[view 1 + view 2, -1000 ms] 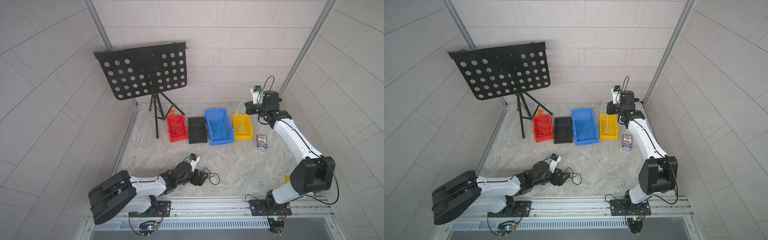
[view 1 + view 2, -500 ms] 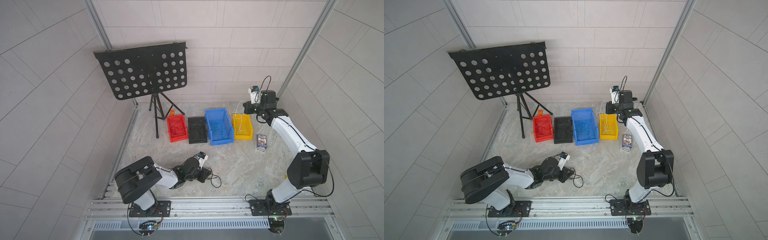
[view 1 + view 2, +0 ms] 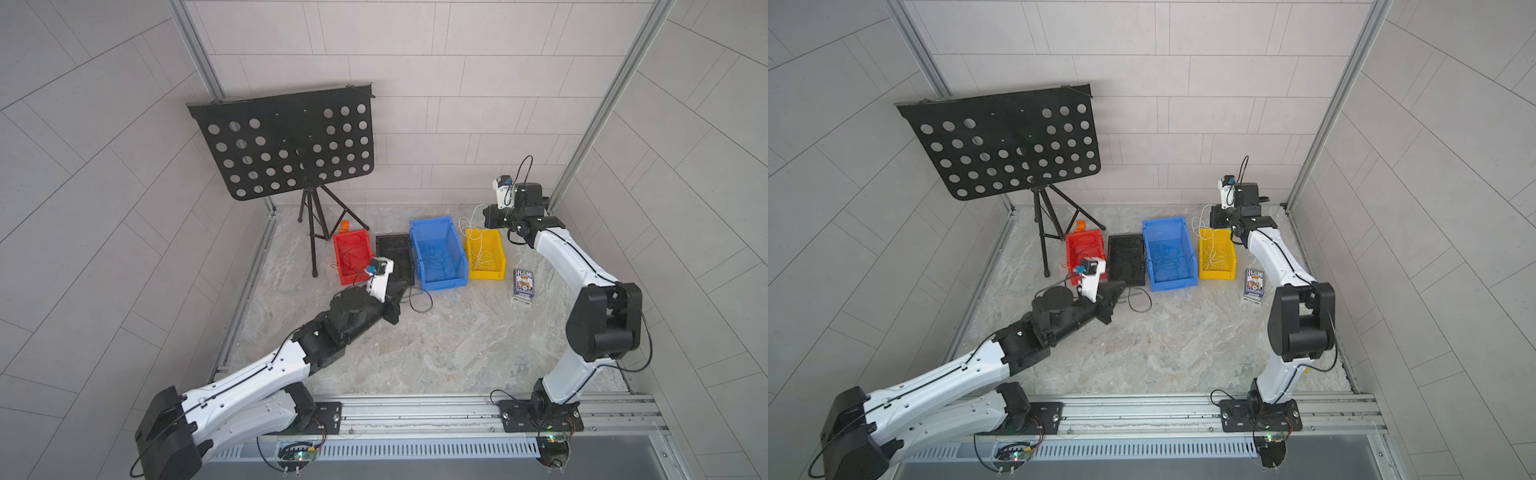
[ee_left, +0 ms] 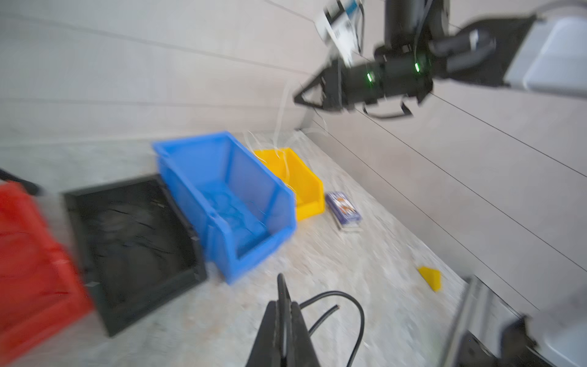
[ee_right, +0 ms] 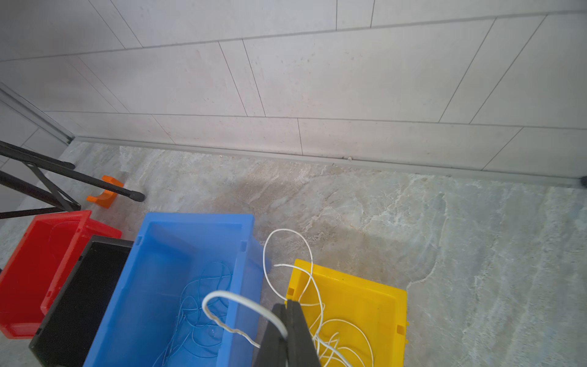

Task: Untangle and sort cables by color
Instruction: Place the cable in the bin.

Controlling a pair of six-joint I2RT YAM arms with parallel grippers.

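My left gripper moves outward and down over the black tray (image 4: 137, 238) next, to release the black cable (image 4: 351, 302) where colors match.
My left gripper (image 4: 285, 306) is shut on a thin black cable (image 4: 351, 302), held just in front of the black tray (image 3: 392, 237); the cable's loop (image 3: 420, 303) hangs down beside the gripper (image 3: 398, 291). My right gripper (image 5: 287, 307) is shut on a white cable (image 5: 241, 300) above the gap between the blue bin (image 5: 197, 217) and the yellow bin (image 5: 365, 279). More white cables (image 3: 482, 259) lie in the yellow bin (image 3: 486, 273). Blue cables (image 3: 440, 264) fill the blue bin (image 3: 430, 222), and red ones (image 3: 353, 253) the red bin (image 3: 338, 262).
A black music stand (image 3: 291, 145) on a tripod stands at the back left, beside the red bin. An orange piece (image 3: 344, 226) lies behind that bin. A card box (image 3: 523, 282) lies right of the yellow bin, and a small yellow wedge (image 4: 430, 278) sits near the right wall.
My left gripper shut on the black cable near the table's front and carried it up and back toward the black tray. The right arm shifted only slightly, still holding the white cable.
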